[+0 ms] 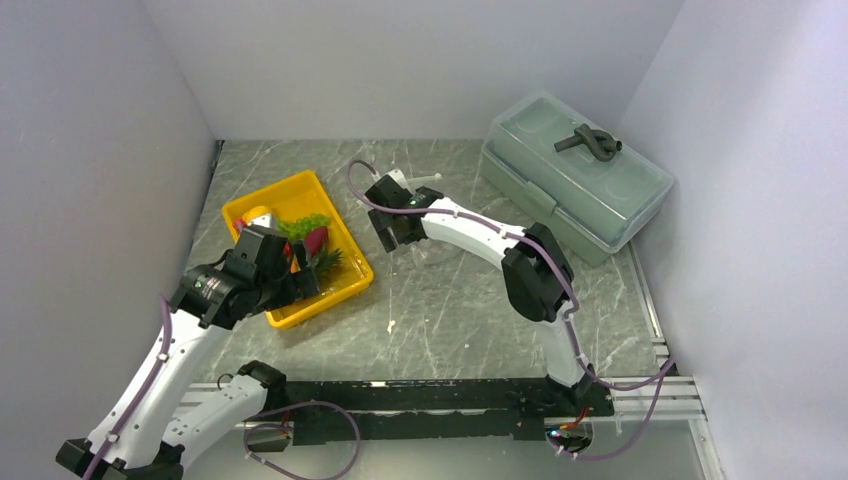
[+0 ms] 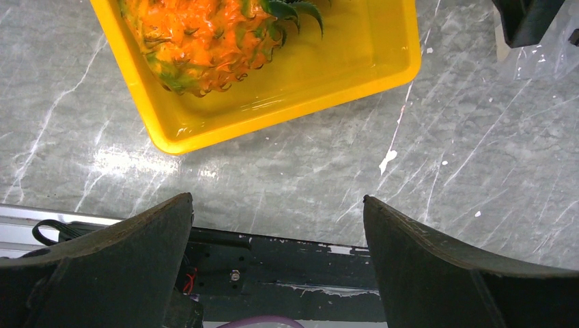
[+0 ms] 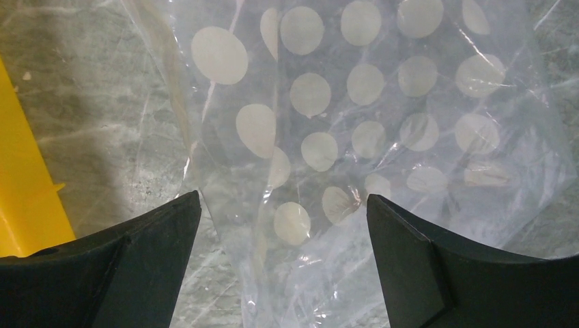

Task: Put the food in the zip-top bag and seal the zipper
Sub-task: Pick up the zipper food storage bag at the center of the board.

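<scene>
My right gripper lowers onto the bag's near edge [image 3: 278, 273] next and closes its fingers there, since that edge lies below, between the gripper's two open fingers.
The food lies in a yellow tray [image 1: 340, 232]: an orange pineapple [image 1: 322, 262] with a green crown, green grapes [image 1: 306, 224], a red chili [image 1: 316, 240] and a yellow lemon [image 1: 258, 214]. My left gripper [image 1: 298, 284] hangs open and empty over the tray's near corner. In the left wrist view the pineapple [image 2: 198, 41] shows above the open gripper [image 2: 276, 205]. The clear zip-top bag [image 3: 369, 123] with white dots lies flat on the table, its edge between my open right gripper's [image 3: 283, 201] fingers. I cannot make out the zipper. In the top view the right gripper [image 1: 393, 236] stands just right of the tray.
A grey-green lidded plastic box [image 1: 575, 175] sits at the back right with a dark looped piece on its lid. The tray's edge [image 3: 27, 191] shows left of the right gripper. The black base rail [image 2: 287, 266] runs along the near table edge. White walls enclose the table.
</scene>
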`<state>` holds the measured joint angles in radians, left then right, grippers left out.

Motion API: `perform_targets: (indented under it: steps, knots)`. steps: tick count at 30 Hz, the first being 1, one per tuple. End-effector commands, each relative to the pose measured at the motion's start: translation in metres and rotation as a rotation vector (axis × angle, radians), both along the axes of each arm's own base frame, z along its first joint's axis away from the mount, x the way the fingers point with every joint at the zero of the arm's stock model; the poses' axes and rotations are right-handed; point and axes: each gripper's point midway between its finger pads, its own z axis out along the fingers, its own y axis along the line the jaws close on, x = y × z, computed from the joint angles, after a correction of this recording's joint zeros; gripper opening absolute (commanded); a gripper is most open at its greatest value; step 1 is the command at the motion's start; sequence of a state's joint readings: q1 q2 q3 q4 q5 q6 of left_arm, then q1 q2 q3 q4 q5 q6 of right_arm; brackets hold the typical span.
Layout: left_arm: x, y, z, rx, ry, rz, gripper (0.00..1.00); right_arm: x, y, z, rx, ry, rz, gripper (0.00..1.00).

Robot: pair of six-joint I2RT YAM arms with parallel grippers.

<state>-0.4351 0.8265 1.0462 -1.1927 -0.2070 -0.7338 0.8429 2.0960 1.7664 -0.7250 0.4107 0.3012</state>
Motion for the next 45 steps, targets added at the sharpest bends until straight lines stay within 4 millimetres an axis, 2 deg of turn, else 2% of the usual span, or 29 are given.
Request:
perform_targets:
  steps: [1,4,9,11,18,29,40,45]
  knots:
    - [0.002,0.000,0.001,-0.004,-0.014,-0.001,1.00,0.007,-0.002,0.003,-0.005,-0.027,-0.009,0.93]
    - [0.001,0.000,0.002,-0.007,-0.017,0.000,1.00,0.006,-0.004,0.000,-0.010,-0.024,-0.012,0.87]
    - [0.001,0.000,0.002,-0.007,-0.015,-0.001,1.00,0.004,-0.009,-0.002,-0.024,-0.027,-0.015,0.62]
    - [0.001,0.000,0.001,-0.007,-0.014,0.001,1.00,0.004,-0.011,0.000,-0.025,-0.033,-0.017,0.46]
    - [0.003,-0.002,0.004,-0.015,-0.021,-0.002,1.00,0.001,-0.015,0.020,0.011,-0.070,-0.021,0.00]
    - [0.012,-0.014,0.016,-0.062,-0.043,-0.025,0.99,-0.017,-0.029,0.057,0.090,-0.131,0.007,0.00]
    - [0.035,-0.047,0.027,-0.180,-0.061,-0.084,0.99,-0.045,-0.044,0.083,0.187,-0.184,0.078,0.00]
    - [0.047,-0.057,0.031,-0.211,-0.058,-0.111,0.99,-0.060,-0.051,0.103,0.256,-0.227,0.123,0.00]
